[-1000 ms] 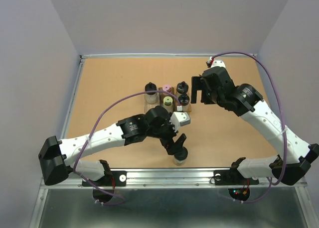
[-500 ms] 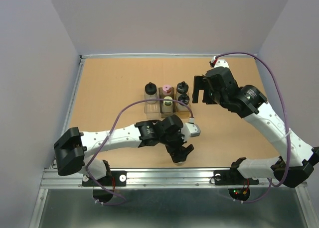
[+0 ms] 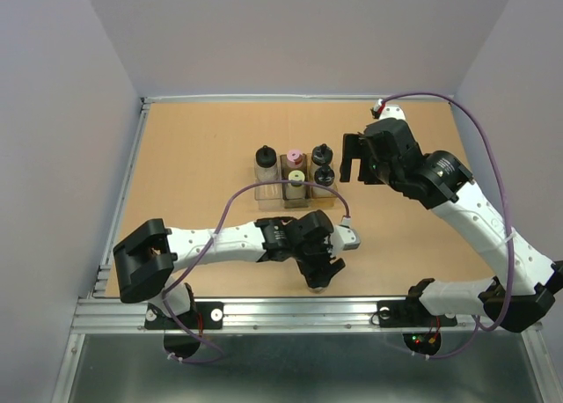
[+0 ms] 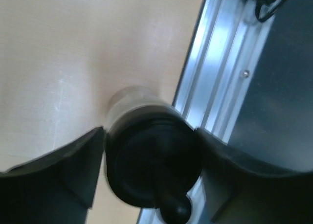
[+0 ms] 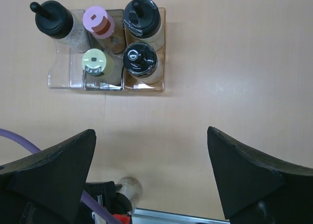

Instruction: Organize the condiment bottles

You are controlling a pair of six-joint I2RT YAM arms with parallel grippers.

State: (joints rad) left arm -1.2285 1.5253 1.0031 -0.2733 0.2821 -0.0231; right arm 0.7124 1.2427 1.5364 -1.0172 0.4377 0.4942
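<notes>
The left gripper lifts its bottle next, moves outward, lowers it into the rack's near slot (image 3: 268,196) beside the yellow-green cap and releases, as that slot is empty.
My left gripper (image 3: 321,269) sits low near the table's front edge, shut on a black-capped condiment bottle (image 4: 151,165); both fingers press the cap's sides. Its clear body (image 5: 128,187) shows in the right wrist view. In the clear rack (image 5: 61,77) at mid-table stand several more bottles: a black-capped one (image 5: 51,19) on the left, a pink-capped (image 5: 98,19) and a yellow-green-capped one (image 5: 94,61) in the middle, and two black-capped ones (image 5: 141,13) (image 5: 140,59) on the right. My right gripper (image 5: 151,136) hovers open to the right of the rack (image 3: 295,187), holding nothing.
An aluminium rail (image 4: 220,87) runs along the front edge, right beside the held bottle. The left arm's purple cable (image 3: 237,196) arcs over the table in front of the rack. Grey walls close in the board on three sides.
The left arm has swung lower toward the front edge, and its jaws have closed on the black-capped bottle. The right arm has barely moved.
</notes>
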